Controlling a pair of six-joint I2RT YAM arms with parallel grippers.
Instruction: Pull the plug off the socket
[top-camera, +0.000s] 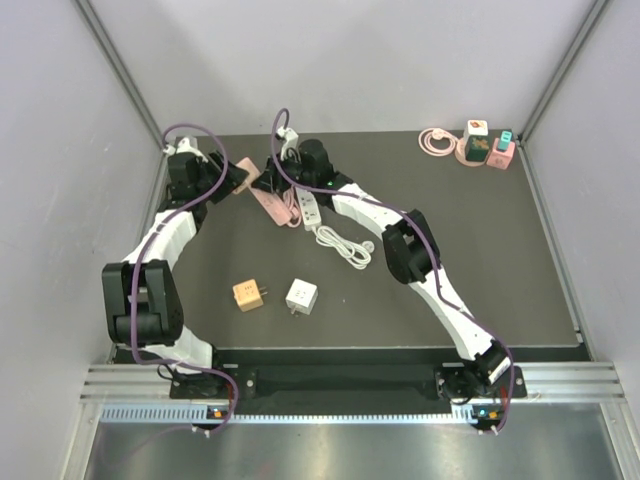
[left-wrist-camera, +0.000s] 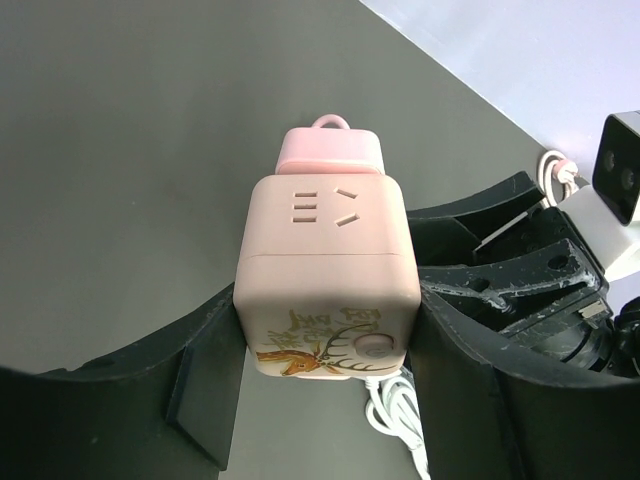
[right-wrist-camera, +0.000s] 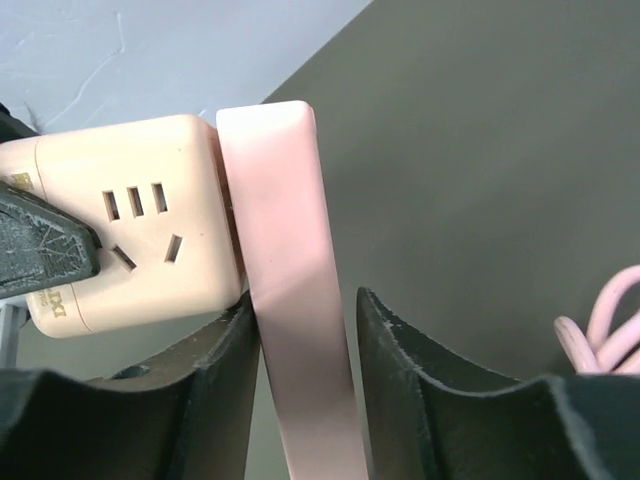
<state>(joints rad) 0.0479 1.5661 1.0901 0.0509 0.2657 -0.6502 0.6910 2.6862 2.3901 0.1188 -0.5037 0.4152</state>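
Observation:
The left gripper draws the plug back, lowers and releases it next, since clear tabletop (top-camera: 211, 300) beside the orange cube lies below the gripper and back toward my base.
A pink cube plug (left-wrist-camera: 328, 270) with a deer picture sits between my left gripper's (left-wrist-camera: 325, 360) black fingers, which are shut on its two sides. A long pink socket strip is up against the cube's far face. In the right wrist view the pink strip runs between my right gripper's (right-wrist-camera: 305, 340) fingers. The left finger touches it and a gap shows at the right finger. The cube (right-wrist-camera: 130, 220) is beside it on the left. In the top view both grippers meet at the cube (top-camera: 244, 170) at the back left.
A white power strip (top-camera: 310, 208) with its coiled cord (top-camera: 345, 245) and the pink strip's cord lie beside the grippers. An orange cube (top-camera: 247, 295) and a white cube (top-camera: 301, 295) lie nearer. A pink cable coil (top-camera: 434, 141) and small cubes (top-camera: 480, 143) are at the back right.

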